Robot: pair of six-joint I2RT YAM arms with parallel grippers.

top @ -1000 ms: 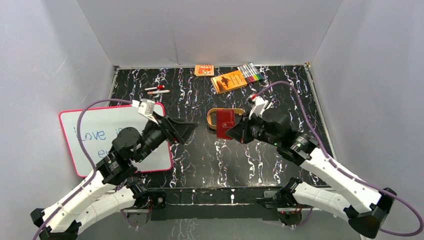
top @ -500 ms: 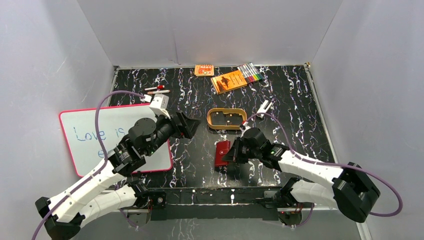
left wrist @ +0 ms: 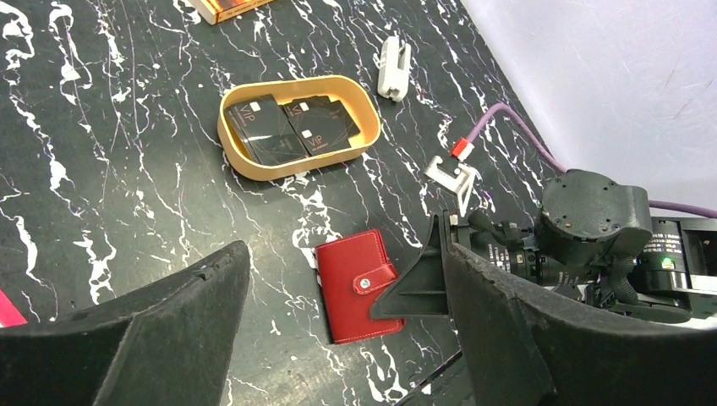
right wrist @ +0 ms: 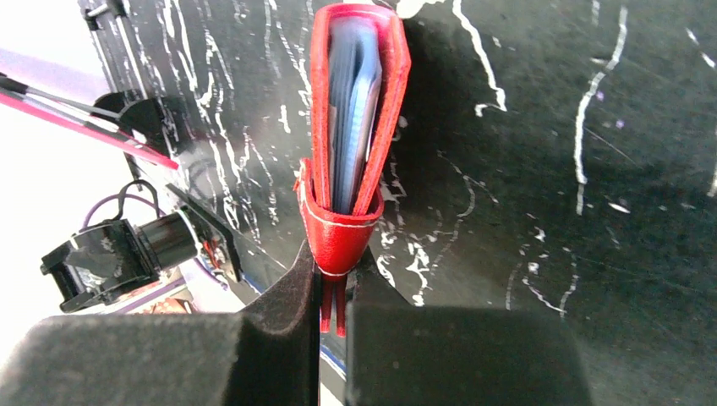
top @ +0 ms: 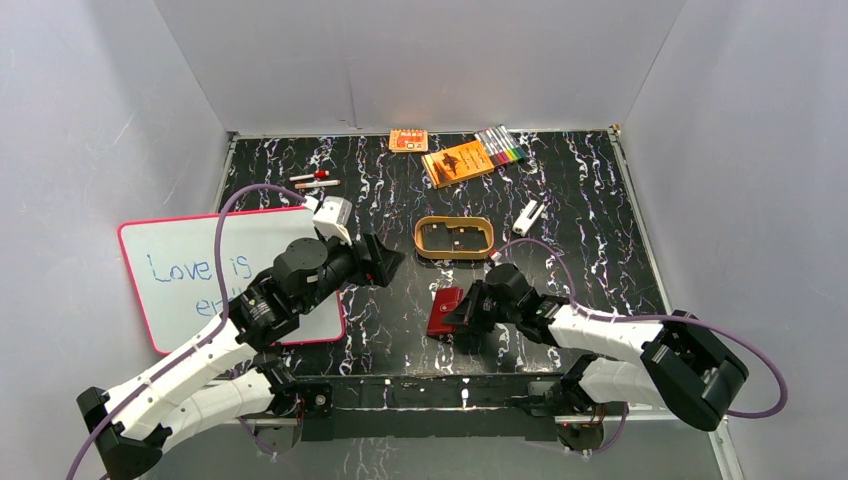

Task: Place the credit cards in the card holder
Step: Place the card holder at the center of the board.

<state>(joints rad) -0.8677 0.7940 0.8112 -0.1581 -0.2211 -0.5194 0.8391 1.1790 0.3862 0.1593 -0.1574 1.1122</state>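
Note:
Next, my right gripper shifts a little outward with the wallet and releases its edge, as bare tabletop before the tan tray [top: 417,238] lies outward of it.
The card holder [top: 443,312], a closed red wallet [left wrist: 353,296] with a snap tab, lies on the black marbled table near its front edge. My right gripper [top: 464,312] is shut on the wallet's right edge [right wrist: 338,228]; its fingers [left wrist: 416,286] pinch the thin red flaps. Bluish sleeves show inside the fold. Two dark credit cards [left wrist: 292,128] lie side by side in the tan oval tray [left wrist: 287,167], and they also show in the top view [top: 455,238]. My left gripper [left wrist: 345,254] hovers open to the left of and behind the wallet, left of the tray [top: 417,238], holding nothing.
A whiteboard [top: 200,280] with a pink rim lies at the left under my left arm. Orange packets [top: 458,162] and a marker set [top: 500,148] sit at the back. A white clip [top: 528,213] lies right of the tray, and small pens [top: 315,180] lie at back left.
My right gripper carried the wallet from the tray toward the near edge and lowered it to the table. My left gripper moved right and forward, staying open.

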